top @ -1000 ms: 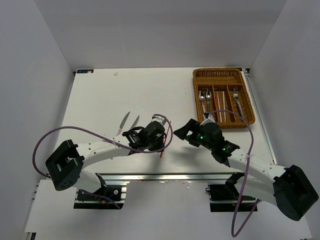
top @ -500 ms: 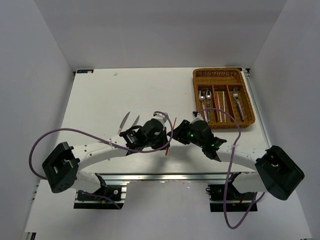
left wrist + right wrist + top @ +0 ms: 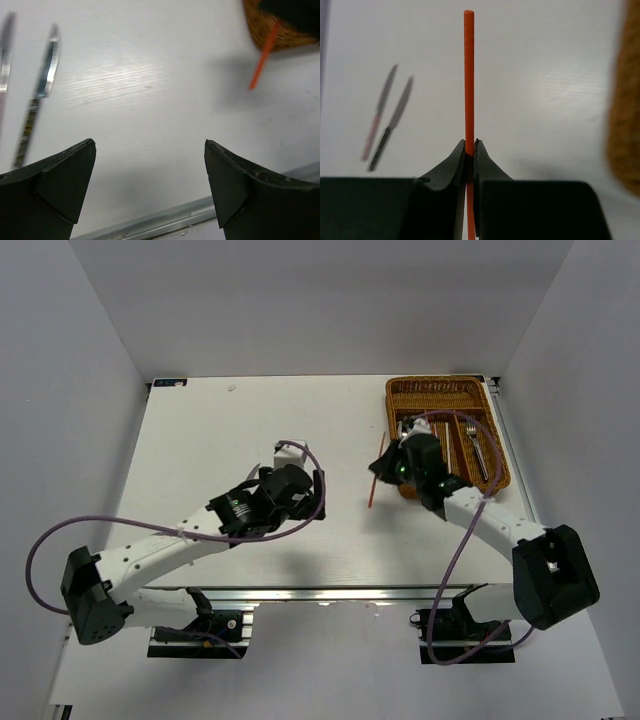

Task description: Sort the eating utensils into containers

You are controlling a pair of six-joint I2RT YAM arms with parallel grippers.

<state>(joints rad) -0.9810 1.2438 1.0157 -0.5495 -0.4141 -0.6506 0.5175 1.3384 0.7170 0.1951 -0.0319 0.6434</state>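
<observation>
My right gripper holds a red chopstick. Next, it will carry it to the right in the top view, over the tray's slot that already holds chopsticks, then lower and release it.
My right gripper [image 3: 470, 142] is shut on a thin red chopstick [image 3: 468, 75], which sticks out straight ahead of the fingers. From above, this gripper [image 3: 384, 466] hovers just left of the brown wicker tray [image 3: 500, 455], and the red chopstick [image 3: 372, 495] slants down over the white table. My left gripper [image 3: 150, 150] is open and empty; from above it [image 3: 318, 496] is at mid-table. Two knives [image 3: 47, 65] lie side by side on the table to the left, one pinkish-handled [image 3: 372, 135]. Forks [image 3: 478, 440] and chopsticks [image 3: 447, 445] lie in the tray's long slots.
The tray's crosswise slot [image 3: 440, 390] runs along its far end. A metal rail [image 3: 165, 222] marks the table's near edge. Purple cables [image 3: 150, 530] loop from both arms. The tray's near-left corner [image 3: 270, 30] shows in the left wrist view.
My left gripper opened, let go of the red chopstick and drew back left. My right gripper closed on the chopstick and carried it right, up to the tray.
</observation>
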